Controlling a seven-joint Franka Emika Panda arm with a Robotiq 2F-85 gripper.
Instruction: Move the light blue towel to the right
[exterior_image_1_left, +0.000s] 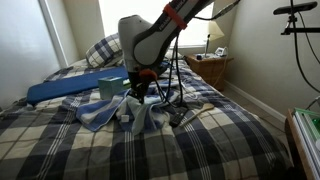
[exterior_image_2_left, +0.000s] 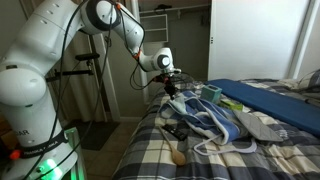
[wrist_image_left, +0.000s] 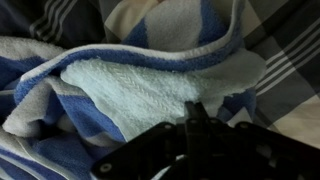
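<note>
I will next lift my gripper from the heap toward the bed's edge by the nightstand (exterior_image_1_left: 211, 92) and release the light blue towel on the bare plaid bedspread.
The light blue towel (wrist_image_left: 140, 85) lies in a heap with a blue and white striped towel (wrist_image_left: 60, 130) on the plaid bed. In the wrist view my gripper (wrist_image_left: 197, 108) has its fingers pressed together, with the tips at the edge of the light blue towel. In both exterior views the gripper (exterior_image_1_left: 138, 93) (exterior_image_2_left: 171, 90) hangs just over the towel heap (exterior_image_1_left: 115, 112) (exterior_image_2_left: 205, 125), and fabric rises in a peak under it. The pinched fold itself is hidden by the fingers.
A dark blue mat (exterior_image_1_left: 70, 88) (exterior_image_2_left: 270, 97) lies at the head of the bed with a small teal object (exterior_image_1_left: 108, 87) (exterior_image_2_left: 210, 93) beside it. A nightstand with a lamp (exterior_image_1_left: 212, 62) stands past the bed. A black remote and a wooden spoon lie on the bedspread.
</note>
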